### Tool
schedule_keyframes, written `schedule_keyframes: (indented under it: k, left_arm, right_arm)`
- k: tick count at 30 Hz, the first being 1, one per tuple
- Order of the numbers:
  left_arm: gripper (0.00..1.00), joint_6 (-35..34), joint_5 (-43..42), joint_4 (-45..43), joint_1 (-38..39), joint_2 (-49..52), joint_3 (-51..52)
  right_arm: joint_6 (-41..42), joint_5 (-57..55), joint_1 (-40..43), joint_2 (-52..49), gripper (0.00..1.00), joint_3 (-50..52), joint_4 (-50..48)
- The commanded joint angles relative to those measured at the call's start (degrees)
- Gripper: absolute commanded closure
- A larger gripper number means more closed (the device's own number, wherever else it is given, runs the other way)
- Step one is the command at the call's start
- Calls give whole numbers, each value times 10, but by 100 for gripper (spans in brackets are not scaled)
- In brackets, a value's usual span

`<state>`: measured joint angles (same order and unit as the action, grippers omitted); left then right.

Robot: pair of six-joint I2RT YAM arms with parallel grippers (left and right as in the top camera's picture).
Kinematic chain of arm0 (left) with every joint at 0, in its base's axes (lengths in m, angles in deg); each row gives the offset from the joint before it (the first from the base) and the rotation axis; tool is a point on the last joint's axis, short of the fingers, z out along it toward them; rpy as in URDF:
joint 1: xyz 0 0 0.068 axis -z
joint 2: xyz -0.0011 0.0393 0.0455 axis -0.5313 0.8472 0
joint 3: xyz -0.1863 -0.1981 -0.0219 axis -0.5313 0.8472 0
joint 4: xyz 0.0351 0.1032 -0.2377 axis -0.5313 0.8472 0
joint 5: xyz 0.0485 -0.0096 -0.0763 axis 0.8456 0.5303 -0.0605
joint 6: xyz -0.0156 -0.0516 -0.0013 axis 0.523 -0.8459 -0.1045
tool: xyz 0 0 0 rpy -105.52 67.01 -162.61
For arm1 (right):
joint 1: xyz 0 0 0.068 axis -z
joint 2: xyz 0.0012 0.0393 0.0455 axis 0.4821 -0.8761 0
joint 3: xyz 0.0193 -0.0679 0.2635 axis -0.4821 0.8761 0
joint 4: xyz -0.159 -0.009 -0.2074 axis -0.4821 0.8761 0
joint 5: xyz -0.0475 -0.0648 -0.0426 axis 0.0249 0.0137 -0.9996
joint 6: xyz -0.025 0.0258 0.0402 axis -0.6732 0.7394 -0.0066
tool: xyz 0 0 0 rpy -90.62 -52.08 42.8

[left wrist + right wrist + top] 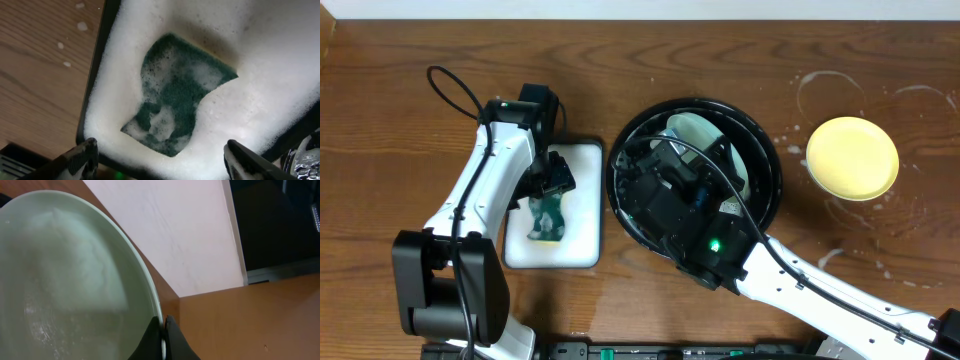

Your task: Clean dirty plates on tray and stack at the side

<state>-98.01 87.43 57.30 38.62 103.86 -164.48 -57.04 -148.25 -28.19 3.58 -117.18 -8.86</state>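
Note:
My right gripper should swing to the right in the overhead view and lower its mint plate onto the yellow plate [852,158], then release it, because that lies flat and empty.
My right gripper [162,330] is shut on the rim of a pale mint-green plate [65,280], which is wet, foamy and tilted up. In the overhead view this plate [695,128] is over the black tray [775,175], mostly hidden by my right arm. Whether another mint plate lies beneath it is hidden. The yellow plate [852,158] lies flat on the soapy tabletop patch [830,90] right of the tray. My left gripper [160,160] is open and empty, just above a green sponge [175,95] lying in foam. The same gripper [550,190] and sponge [548,222] show in the overhead view.
The white rectangular tray [582,200] full of foam stands left of the black tray; its dark rim [92,90] borders bare wood. Whitish soap rings and splashes mark the table around the yellow plate.

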Motion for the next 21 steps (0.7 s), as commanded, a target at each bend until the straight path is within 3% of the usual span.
schedule_keyframes:
  k: [1,21]
  left_arm:
    - [19,2,11,1,-2,-2,0]
    - [19,2,11,1,-2,-2,0]
  right_arm:
    - [12,-14,6,8,99,-5,0]
    - [-1,-19,16,8,99,-5,0]
